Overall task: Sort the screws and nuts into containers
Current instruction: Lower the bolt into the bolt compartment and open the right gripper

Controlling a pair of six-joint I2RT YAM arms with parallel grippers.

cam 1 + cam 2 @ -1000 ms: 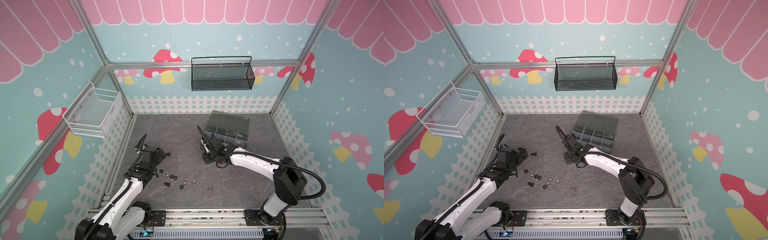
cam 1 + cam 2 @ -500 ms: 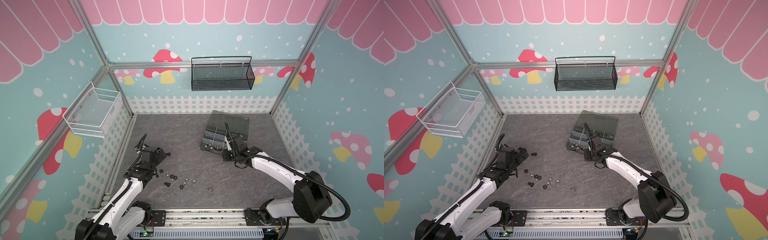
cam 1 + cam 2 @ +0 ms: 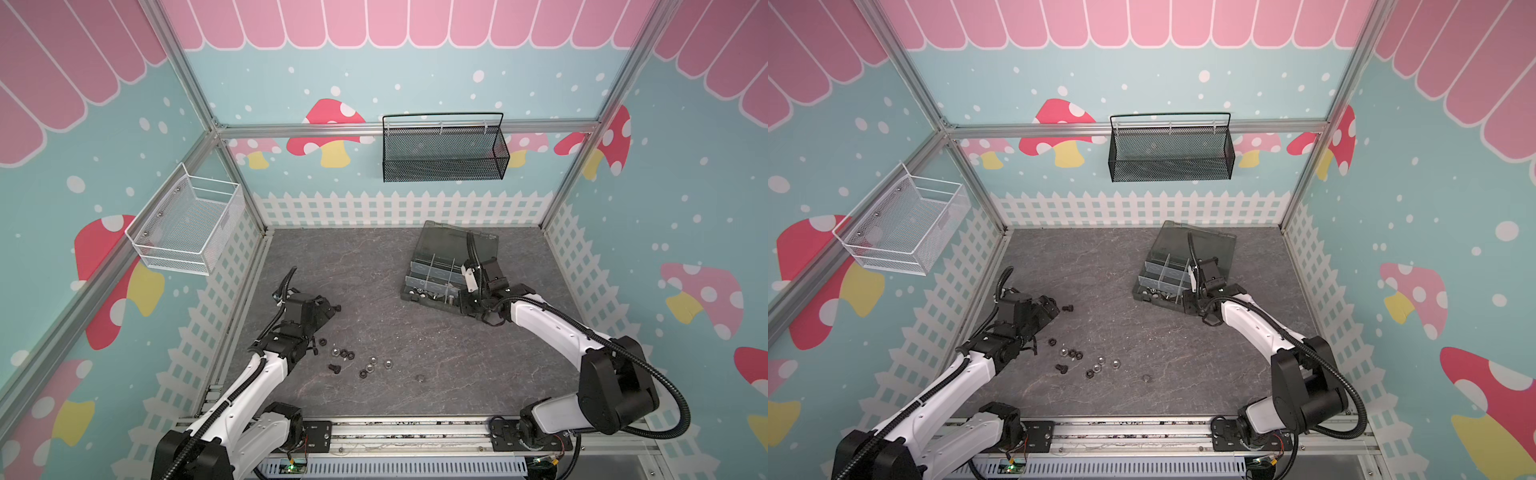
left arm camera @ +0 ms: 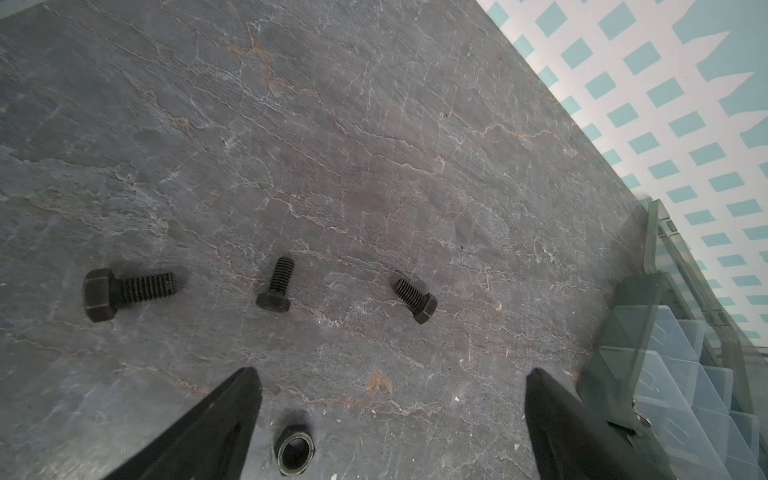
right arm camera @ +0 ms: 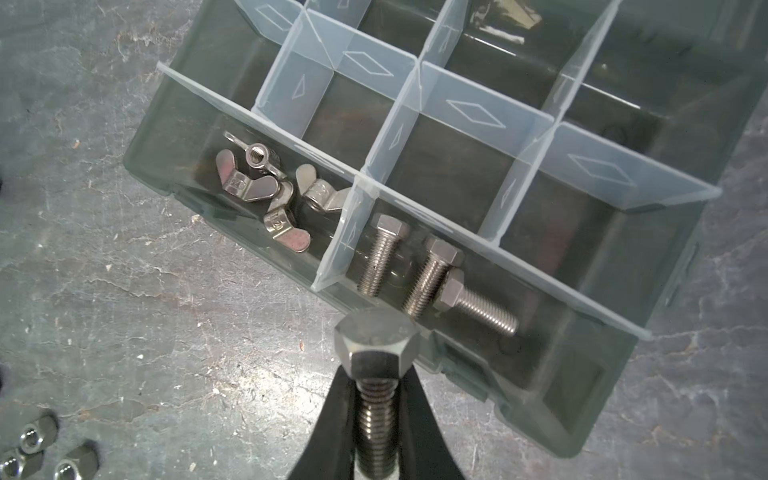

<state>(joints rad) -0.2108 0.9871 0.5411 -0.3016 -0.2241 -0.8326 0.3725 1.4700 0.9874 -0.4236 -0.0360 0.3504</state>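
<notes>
My right gripper will move gently outward and down over the container of silver screws to let go of its screw, because that container is below and outward of its fingers.
The dark grey organizer box (image 3: 432, 297) (image 3: 1156, 299) stands at the back right with its lid up. My right gripper (image 3: 465, 305) (image 5: 376, 374) hovers over the box's near edge, shut on a silver hex screw (image 5: 376, 349). Just ahead, one of the containers holds three silver screws (image 5: 432, 274); its neighbour holds wing nuts (image 5: 266, 195). My left gripper (image 3: 328, 309) (image 4: 392, 372) is open low over the floor, with a black nut (image 4: 294, 455) between its fingers and three black screws (image 4: 275, 286) ahead. Several loose nuts (image 3: 347, 354) (image 3: 1075, 354) and a black screw (image 3: 334, 368) lie front left.
The smoky lid (image 3: 457, 243) leans back behind the compartments. A black mesh basket (image 3: 444, 153) hangs on the back wall and a white wire basket (image 3: 187, 224) on the left wall. A lone dark ring (image 3: 420, 378) lies front centre.
My right arm has swung from the middle of the floor to the right, to the box's near right edge. The left arm has not moved.
</notes>
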